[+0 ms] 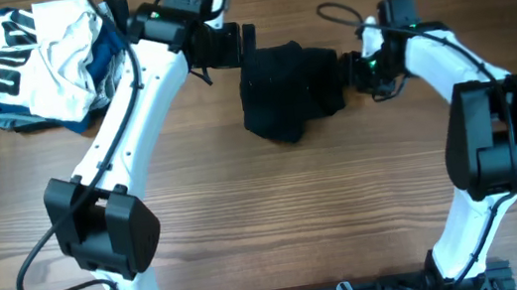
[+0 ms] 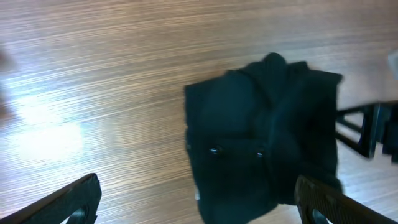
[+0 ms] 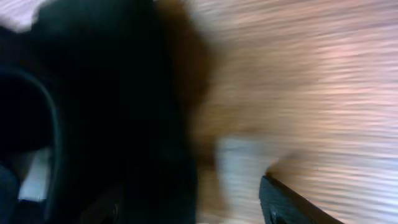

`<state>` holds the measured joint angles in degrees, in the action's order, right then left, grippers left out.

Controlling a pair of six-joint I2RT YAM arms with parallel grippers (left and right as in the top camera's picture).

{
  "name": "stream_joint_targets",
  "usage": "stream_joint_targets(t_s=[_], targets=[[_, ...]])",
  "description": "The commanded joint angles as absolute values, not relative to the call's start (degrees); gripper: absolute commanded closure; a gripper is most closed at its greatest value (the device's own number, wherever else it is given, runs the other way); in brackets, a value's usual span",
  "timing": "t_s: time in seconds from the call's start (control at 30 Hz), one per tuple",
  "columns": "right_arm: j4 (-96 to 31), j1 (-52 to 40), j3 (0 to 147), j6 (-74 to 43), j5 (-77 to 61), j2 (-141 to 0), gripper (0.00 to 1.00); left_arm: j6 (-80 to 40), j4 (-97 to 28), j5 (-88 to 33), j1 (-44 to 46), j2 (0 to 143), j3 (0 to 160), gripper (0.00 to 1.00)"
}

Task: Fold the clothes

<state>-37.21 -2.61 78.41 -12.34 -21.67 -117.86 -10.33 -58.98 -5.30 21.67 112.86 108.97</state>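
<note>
I will bring my left gripper down and across the garment to the garment's side by my right gripper, because that side is below and to the right in the overhead view.
A black garment [image 1: 287, 91] lies bunched and partly folded at the table's back middle. My left gripper [image 1: 237, 46] is above its back left edge. In the left wrist view the garment [image 2: 261, 143] fills the right half, and the left gripper [image 2: 199, 208] is open with the cloth well below its fingers. My right gripper [image 1: 350, 68] is at the garment's right edge. The right wrist view is blurred: the black cloth [image 3: 106, 106] covers the left side, and the right gripper [image 3: 193, 208] is open with its left finger lost against the dark cloth.
A pile of white, blue and patterned clothes [image 1: 43, 63] lies at the back left corner. A black cable [image 1: 336, 14] runs behind the right arm. The right gripper's fingers [image 2: 367, 127] show at the right edge of the left wrist view.
</note>
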Motion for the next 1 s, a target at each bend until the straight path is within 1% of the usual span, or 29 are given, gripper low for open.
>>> stream_joint_targets(t_s=[0.0,0.27,0.33,0.4,0.47,0.57,0.63,0.7,0.77,0.8,0.87,0.93,0.97], targets=[[-36.5,-7.8,76.9,-12.7,-22.7,-119.8,0.30,-9.2,-60.0,-3.1,15.7,113.1,108.8,0.00],[-30.9,-18.3,77.0,-16.6,-23.8,-120.1,0.30,-5.7,-60.2,-1.8,8.3,113.1,108.7,0.00],[-32.0,-19.0,78.1,-14.9,-24.6,-120.1,0.30,-4.6,-60.1,-1.7,7.4,113.1,108.7,0.00],[-33.3,-18.9,79.5,-12.0,-28.8,-120.0,0.30,-4.2,-59.4,-1.6,7.2,113.2,108.7,0.00],[-37.2,-18.6,81.6,-12.5,-27.6,-119.9,0.30,-3.8,-58.9,-1.6,7.2,113.1,108.8,0.00],[-44.2,-15.8,85.6,-14.7,-25.4,-118.8,0.25,-3.8,-59.9,-1.9,8.0,113.1,108.8,0.00],[-48.2,-11.9,88.2,-15.0,-24.3,-116.9,0.20,-3.3,-61.0,-1.9,9.6,113.1,108.8,0.00],[-49.6,-7.3,89.1,-14.9,-24.4,-114.7,0.13,-3.3,-61.9,-2.1,12.8,113.1,108.8,0.00],[-49.6,-3.0,89.1,-14.5,-23.9,-113.2,0.03,-3.5,-62.9,-2.1,16.8,113.1,108.8,0.00],[-49.6,-0.4,89.1,-14.0,-23.7,-112.9,0.00,-3.5,-63.4,-2.1,19.3,113.2,108.7,0.00],[-49.6,4.1,89.0,-13.3,-23.7,-113.0,0.00,-4.9,-63.6,-1.8,24.7,113.3,108.7,0.00],[-49.5,6.7,88.8,-12.8,-23.7,-113.1,0.00,-7.7,-63.5,-0.8,28.3,113.7,108.7,0.00],[-49.4,8.1,88.8,-12.1,-23.7,-113.1,0.00,-11.0,-63.9,0.9,30.4,114.3,108.7,0.00]])
